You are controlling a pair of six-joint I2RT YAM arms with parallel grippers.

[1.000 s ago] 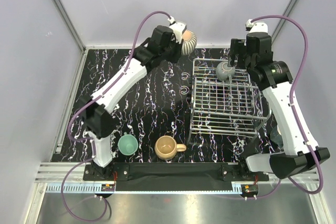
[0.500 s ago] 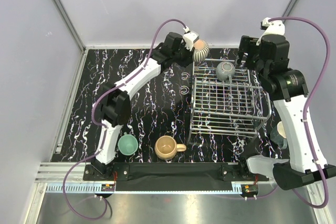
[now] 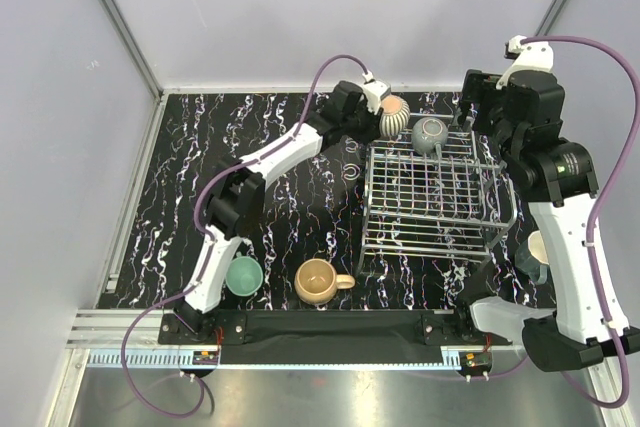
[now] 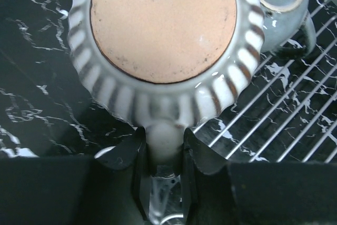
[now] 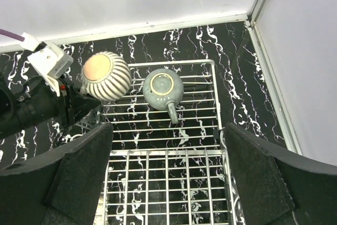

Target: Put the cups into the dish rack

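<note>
My left gripper is to shift toward the grey-green cup next, then down onto the free wires beside it, because the cream ribbed cup sticks out over the rack's corner.
My left gripper (image 3: 375, 114) is shut on the handle of the cream ribbed cup (image 3: 392, 115), held upside down at the far left corner of the silver dish rack (image 3: 437, 239). In the left wrist view the fingers (image 4: 126, 154) clamp the handle of that cup (image 4: 163, 30). A grey-green cup (image 3: 431, 133) sits upside down in the rack's far end; it also shows in the right wrist view (image 5: 164, 90). My right gripper (image 5: 166, 177) is open and empty, raised above the rack. A teal-green cup (image 3: 243, 274) and a tan cup (image 3: 319, 281) stand on the near table. A grey and cream cup (image 3: 533, 257) sits at the right, partly hidden by the arm.
The black marbled table (image 3: 200, 177) is bounded by white walls at the back and sides. A raised rail (image 3: 330, 323) runs along the near edge between the arm bases. Two small metal rings (image 3: 352, 157) lie left of the rack.
My left gripper has carried the ribbed cup rightward and down to the rack's far left corner. My right gripper has drawn back up and to the right, away from the grey-green cup.
</note>
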